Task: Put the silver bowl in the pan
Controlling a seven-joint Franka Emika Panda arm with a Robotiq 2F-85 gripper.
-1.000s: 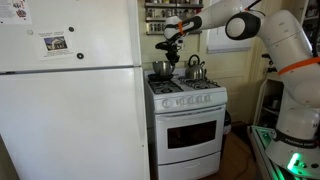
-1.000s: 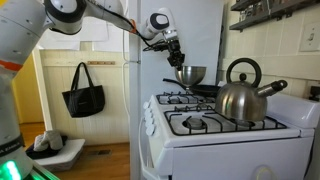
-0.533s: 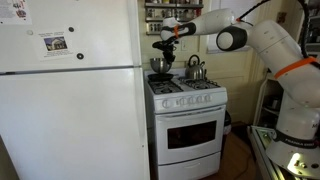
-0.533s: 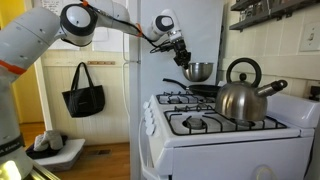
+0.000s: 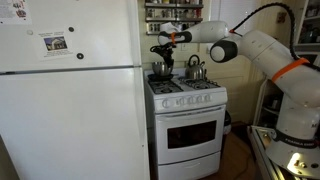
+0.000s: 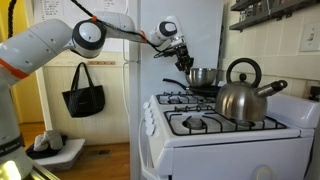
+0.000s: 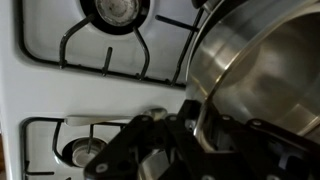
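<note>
My gripper should next go down slightly toward the dark pan [image 6: 201, 91] just below and let go of the bowl's rim there, because the silver bowl is still hanging tilted above the pan.
My gripper [image 6: 184, 60] is shut on the rim of the silver bowl [image 6: 203, 77], a small shiny bare-metal bowl. It holds the bowl tilted just above the pan [image 6: 193, 90], a low dark pan with a handle on the stove's back burner. The gripper [image 5: 165, 53], bowl [image 5: 160, 69] and pan [image 5: 160, 77] also show in an exterior view. In the wrist view the bowl [image 7: 262, 70] fills the right side, with its rim pinched between my fingers at the gripper [image 7: 192, 122]. The pan is hidden there.
A steel kettle [image 6: 243, 95] with an arched handle stands on the burner beside the pan. The white stove [image 5: 186, 115] has open front burners [image 7: 113, 12]. A white fridge [image 5: 70, 90] stands against the stove's side. A wall rises behind the stove.
My gripper has carried the bowl further back over the stove, towards the kettle, and slightly down onto the pan. The arm has stretched out.
</note>
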